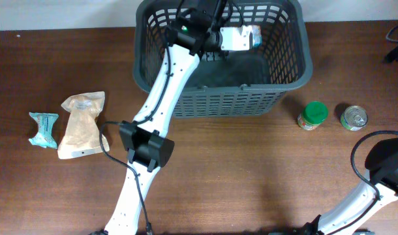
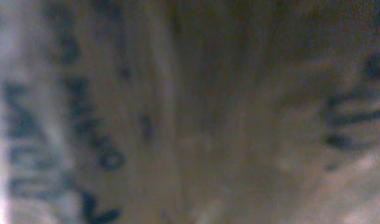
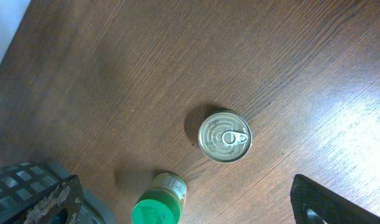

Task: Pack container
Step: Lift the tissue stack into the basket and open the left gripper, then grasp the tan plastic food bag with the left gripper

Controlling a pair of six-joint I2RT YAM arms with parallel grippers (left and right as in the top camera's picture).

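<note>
The left gripper lowers the white packet onto the bare basket bottom beneath it next and opens to release it, since the packet already hangs within the basket's sides.
The dark grey lattice basket stands at the back middle of the table. My left gripper reaches down into it and looks shut on a white packet, held above the basket floor near the far wall. The left wrist view shows only a blurred close-up of printed packaging. My right gripper is open and empty, high above the table to the right of the basket, whose corner shows in the right wrist view.
A green-lidded jar and a tin can stand right of the basket. A tan pouch and a teal wrapped packet lie at the left.
</note>
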